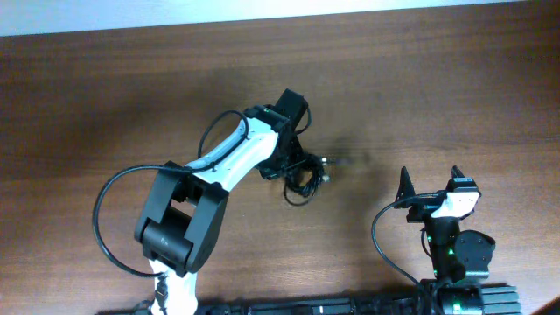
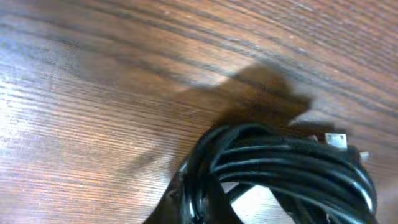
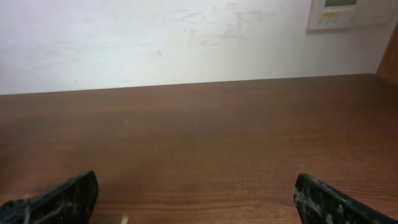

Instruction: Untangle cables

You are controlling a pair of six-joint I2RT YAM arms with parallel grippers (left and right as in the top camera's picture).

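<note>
My left gripper's cords rise next, go left in the overhead view over bare wood and come free, as plug ends face my right gripper.
The cables [image 1: 304, 177] are a small tangle of thin black cords with small plug ends near the table's middle. In the left wrist view the bundle [image 2: 292, 165] fills the lower right, with a silver plug tip at its right. My left gripper [image 1: 287, 166] reaches over the tangle and its fingers [image 2: 202, 202] are closed on a bunch of the cords. My right gripper [image 1: 430, 179] rests near its base at the right, open and empty; its two fingertips [image 3: 196, 196] show wide apart over bare wood.
The wooden table [image 1: 105, 96] ends at a white wall [image 3: 155, 37] at the far side. Thicker black wires [image 1: 101, 219] loop beside the left arm's base, and another [image 1: 381, 241] by the right arm's base.
</note>
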